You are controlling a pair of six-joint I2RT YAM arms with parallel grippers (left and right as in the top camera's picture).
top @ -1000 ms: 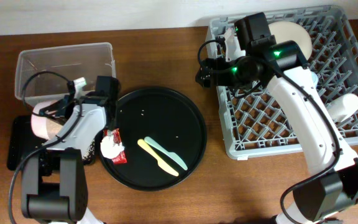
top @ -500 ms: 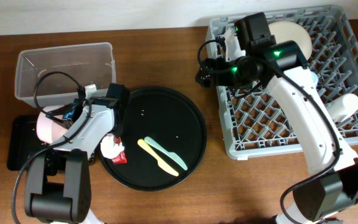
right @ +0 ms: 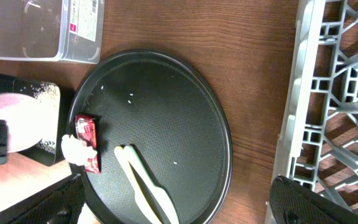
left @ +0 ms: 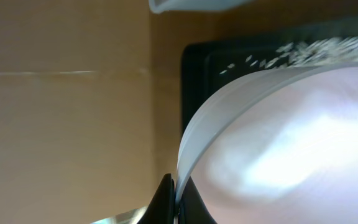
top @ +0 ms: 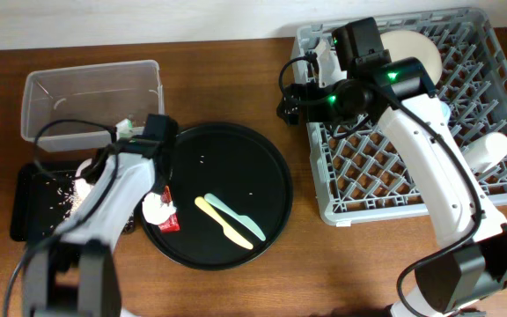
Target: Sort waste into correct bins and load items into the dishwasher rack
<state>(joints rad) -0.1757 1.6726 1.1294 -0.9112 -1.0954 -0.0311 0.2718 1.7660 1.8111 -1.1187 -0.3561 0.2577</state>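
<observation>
Next, my left gripper crosses, lowers and releases the bowl. The round tray's empty back part [top: 214,160] lies below my left gripper and to its right in the overhead view.
My left gripper [top: 95,172] is shut on the rim of the small white bowl [left: 278,137], which is tipped on edge over the shallow black tray [top: 26,207]. Rice grains [top: 58,182] lie scattered on that tray, and they show beside the bowl in the left wrist view [left: 303,50]. The crumpled wrapper [top: 158,210] lies on the left part of the round black tray [top: 271,167]. A yellow utensil [top: 211,217] and a pale green one [top: 238,222] lie there too. My right gripper [top: 302,99] hangs open by the dishwasher rack's [top: 500,189] left edge, holding nothing.
The clear tub [top: 91,97] stands behind the black tray. In the rack, an upturned cream bowl [top: 415,48] lies at the back and a white cup [top: 489,150] lies at the right. Bare wood separates the round tray from the rack [right: 340,93].
My left arm has swung toward the black tray and tipped the bowl, so less of it shows. Rice grains now lie on the tray. The right arm has not moved.
</observation>
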